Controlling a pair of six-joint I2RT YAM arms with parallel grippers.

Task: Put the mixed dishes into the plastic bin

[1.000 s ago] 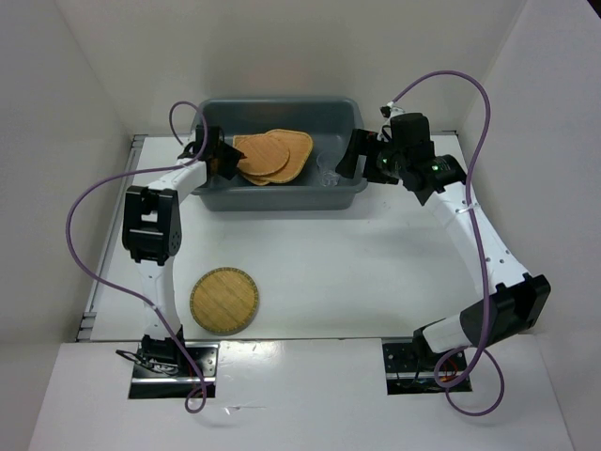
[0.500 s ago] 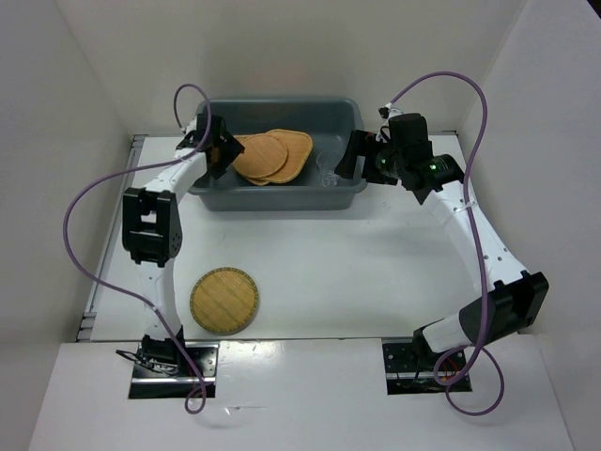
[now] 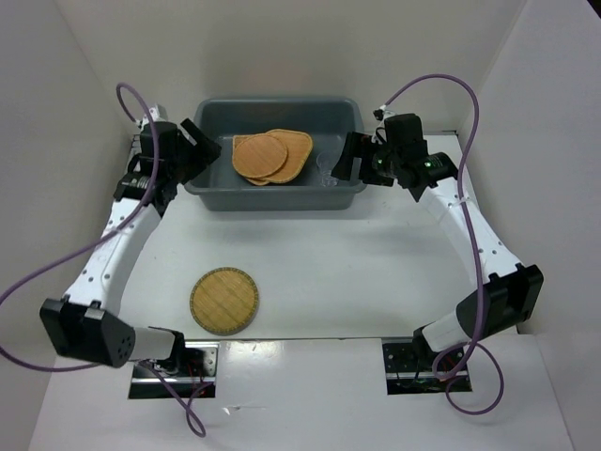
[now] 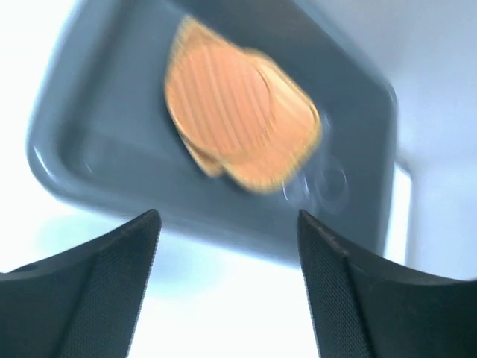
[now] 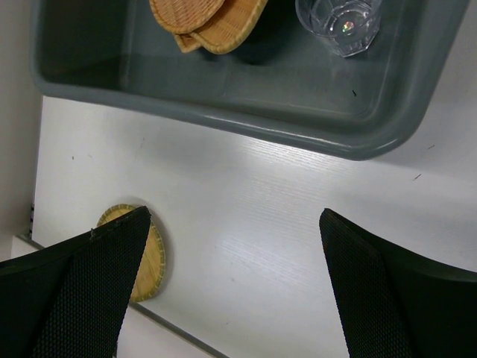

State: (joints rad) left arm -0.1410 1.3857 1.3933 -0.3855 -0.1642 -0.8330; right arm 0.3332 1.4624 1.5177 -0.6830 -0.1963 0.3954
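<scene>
The table tray is below my right gripper and to its left in the top view, so my right gripper will next move back and down to the table tray's right edge [image 3: 254,296] [image 5: 162,267].
The dark grey plastic bin [image 3: 277,194] stands at the back middle of the table. Three wicker trays [image 3: 272,155] lie stacked inside it, and a clear glass cup [image 3: 326,169] stands at its right end. One round wicker tray [image 3: 224,301] lies flat on the table at the near left. My left gripper [image 3: 208,155] is open and empty at the bin's left end, outside its rim. My right gripper [image 3: 346,160] is open and empty at the bin's right end. The right wrist view shows the bin [image 5: 298,138], the cup [image 5: 339,22], the trays [image 5: 209,19] and the table tray [image 5: 145,253]. The left wrist view is blurred and shows the trays [image 4: 238,112].
White walls close in the table on the left, back and right. The left arm's purple cable [image 3: 56,263] loops wide over the left side. The right arm's cable [image 3: 470,113] arcs above the bin's right end.
My left gripper has pulled out of the bin to the left, and the whole left arm has swung outward. The trays stay in the bin. The right arm has barely moved.
</scene>
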